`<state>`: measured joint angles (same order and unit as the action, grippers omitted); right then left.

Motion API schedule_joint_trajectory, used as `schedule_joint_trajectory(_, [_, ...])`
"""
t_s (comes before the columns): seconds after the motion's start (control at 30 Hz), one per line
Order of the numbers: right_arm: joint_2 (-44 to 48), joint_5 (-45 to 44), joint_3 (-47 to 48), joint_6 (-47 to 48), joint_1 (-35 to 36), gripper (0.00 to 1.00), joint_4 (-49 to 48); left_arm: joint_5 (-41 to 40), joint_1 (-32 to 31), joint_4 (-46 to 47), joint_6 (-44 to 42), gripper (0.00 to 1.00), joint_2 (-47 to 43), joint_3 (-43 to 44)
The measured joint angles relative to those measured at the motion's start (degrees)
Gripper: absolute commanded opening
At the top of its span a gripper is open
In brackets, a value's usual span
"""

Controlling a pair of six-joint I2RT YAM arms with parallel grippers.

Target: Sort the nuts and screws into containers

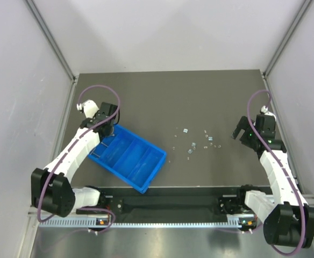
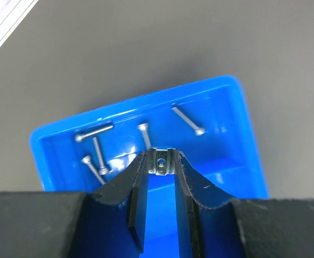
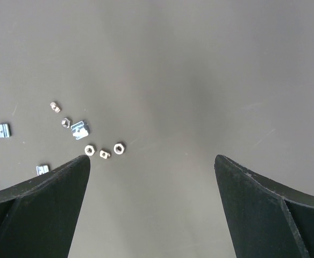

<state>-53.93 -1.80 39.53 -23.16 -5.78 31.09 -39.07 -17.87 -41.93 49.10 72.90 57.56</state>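
Observation:
The left gripper moves down and back past the tray's divider next, then over the tray's empty section [image 1: 118,151] [image 2: 161,213] beside the screws.
The blue tray [image 1: 146,161] lies at the table's near left, also in the left wrist view [image 2: 243,134]. My left gripper [image 2: 161,156] is shut on a squat silver nut [image 2: 161,162] and holds it above the tray's end compartment, where several screws [image 2: 188,120] lie. In the top view the left gripper [image 1: 106,130] is over the tray's far-left end. Loose nuts [image 1: 191,146] are scattered on the table right of the tray, and show in the right wrist view [image 3: 119,148]. My right gripper [image 3: 151,161] is open and empty, above bare table right of the nuts; in the top view the right gripper [image 1: 242,133] is at the right.
The grey table [image 1: 162,97] is walled at left, right and back. A rail [image 1: 168,220] with the arm bases runs along the near edge. A square slotted nut [image 3: 79,129] lies among the hex ones.

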Motion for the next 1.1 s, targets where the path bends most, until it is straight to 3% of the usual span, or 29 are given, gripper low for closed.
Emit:
schedule_joint_trajectory(0.37, [0.7,0.1,-0.1,0.0,0.0,1.00,-0.1,6.6,0.8,-0.2,1.6,0.16,-1.0,-3.7])
schedule_joint_trajectory(0.63, [0.7,0.2,-0.1,0.0,0.0,1.00,-0.2,10.0,-7.6,-1.9,5.3,0.15,-7.3,-7.4])
schedule_joint_trajectory(0.87, [0.5,0.6,-0.1,0.0,0.0,1.00,-0.2,11.0,-10.3,-2.2,7.9,0.18,-5.2,-11.8])
schedule_joint_trajectory(0.97, [0.5,0.7,-0.1,0.0,0.0,1.00,-0.2,11.0,-10.3,-2.0,8.0,0.31,-4.6,-11.8])
schedule_joint_trajectory(1.07, [0.5,0.7,-0.2,0.0,0.0,0.99,-0.2,11.3,-10.3,-2.1,7.6,0.52,-4.4,-11.6])
schedule_joint_trajectory(1.1, [0.5,0.7,-0.2,0.0,0.0,1.00,-0.2,11.4,-10.3,-2.3,7.5,0.64,-4.3,-11.3])
